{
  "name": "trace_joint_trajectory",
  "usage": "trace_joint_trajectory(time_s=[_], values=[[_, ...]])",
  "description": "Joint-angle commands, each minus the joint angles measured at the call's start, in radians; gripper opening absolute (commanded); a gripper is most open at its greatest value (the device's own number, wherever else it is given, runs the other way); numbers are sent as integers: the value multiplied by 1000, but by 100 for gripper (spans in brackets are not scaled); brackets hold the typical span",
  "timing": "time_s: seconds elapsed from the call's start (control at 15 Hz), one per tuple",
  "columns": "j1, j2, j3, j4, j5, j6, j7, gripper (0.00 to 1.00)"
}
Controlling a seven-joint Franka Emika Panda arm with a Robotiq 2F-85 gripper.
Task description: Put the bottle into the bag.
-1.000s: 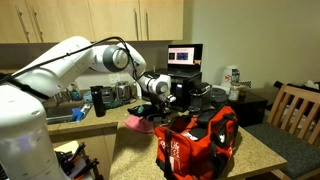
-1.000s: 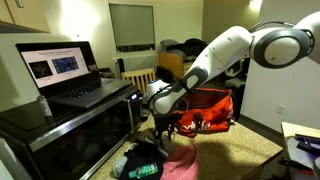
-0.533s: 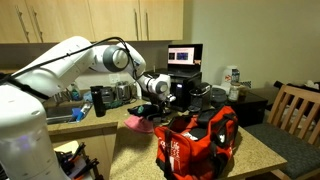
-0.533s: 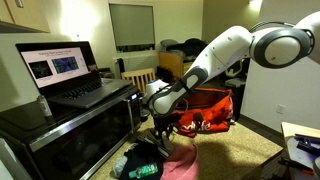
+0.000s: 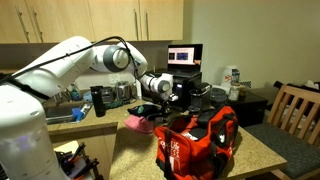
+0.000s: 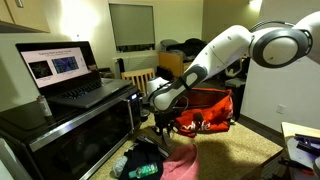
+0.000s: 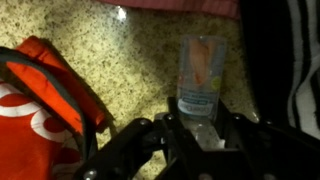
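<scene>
I need to raise my gripper with the bottle and swing it over the open top of the red duffel bag [image 6: 203, 98] to let go, because the bag's rim is above the counter.
The bottle [image 7: 200, 75] is clear with a blue-white label and is held just over the speckled counter, its near end between my fingers in the wrist view. My gripper [image 7: 200, 125] is low over the counter, both fingers against the bottle's sides. The red duffel bag [image 7: 40, 95] with black straps lies close to the left of the gripper in the wrist view. It also shows in both exterior views [image 5: 195, 145] [image 6: 205, 108]. The gripper [image 5: 168, 97] [image 6: 160, 118] sits between the bag and the dark appliance. The bottle is hidden in the first exterior view but shows just below the gripper in the second.
A pink thing [image 5: 135, 122] [image 6: 180, 165] lies on the counter beside the gripper. A laptop [image 6: 70, 75] sits on a black microwave [image 6: 70, 125]. A dark bundle with a green label [image 6: 140, 165] lies near the microwave. A wooden chair [image 5: 295, 110] stands beyond the counter.
</scene>
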Motion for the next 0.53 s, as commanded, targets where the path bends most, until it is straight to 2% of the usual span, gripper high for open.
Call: trace_joint_trajectory(time_s=[0.0,0.47], values=[[-18,-38,-13,13,-24,-55,-23,13],[-24,-64,-54,65,-70,-83,-8,13]])
